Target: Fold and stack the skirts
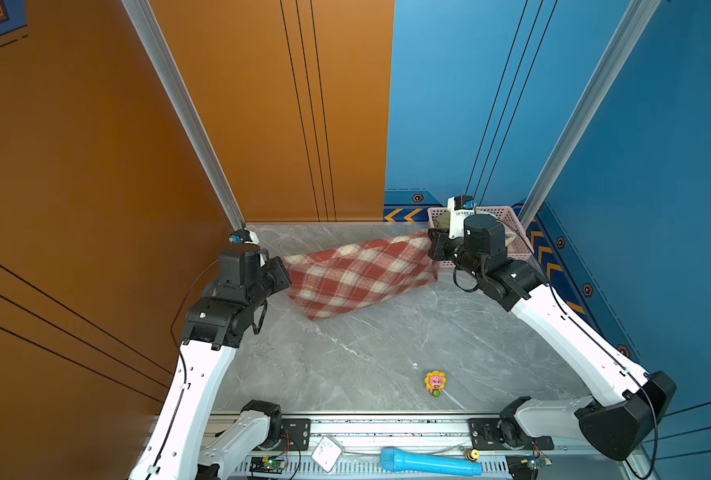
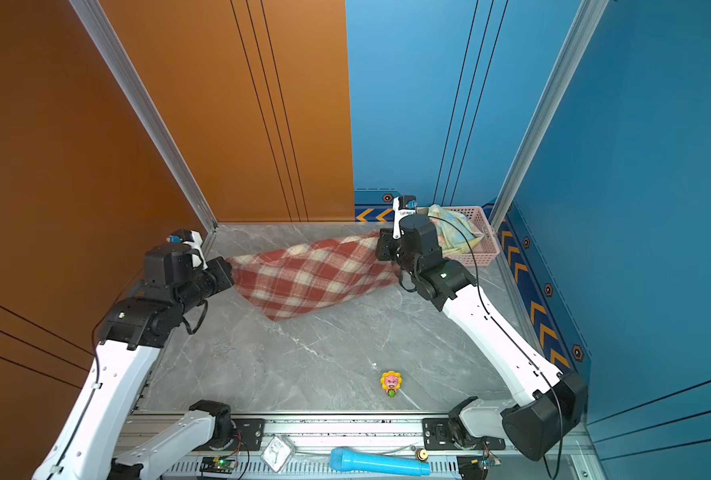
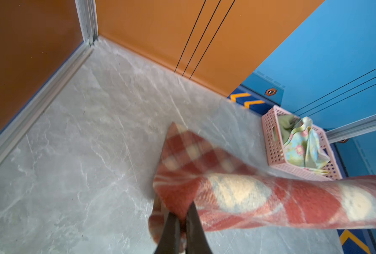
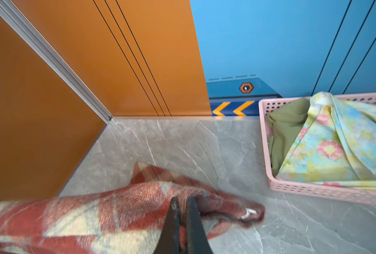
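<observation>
The left gripper lowers the cloth's corner next and releases it while still well above the table, letting it fall onto the bare marble nearer my base, since the plaid cloth [image 1: 358, 278] still hangs unspread.
The red-and-cream plaid skirt [image 1: 358, 278] [image 2: 312, 278] hangs stretched between my two grippers over the back of the marble table, its lower fold touching the surface. My left gripper [image 3: 183, 211] [image 1: 284, 262] is shut on the skirt's left corner. My right gripper [image 4: 182, 199] [image 1: 430, 246] is shut on its right corner, beside the pink basket [image 4: 264, 132] [image 2: 478, 257]. The pastel floral skirt [image 4: 341, 145] [image 2: 453, 232] and the olive green skirt [image 4: 286, 129] [image 3: 286, 125] lie bunched inside that basket.
The basket stands in the back right corner against the blue wall. A small sunflower toy [image 1: 435, 383] [image 2: 390, 383] stands near the table's front edge. A blue microphone [image 1: 428, 461] lies on the front rail. The orange wall closes the left and back.
</observation>
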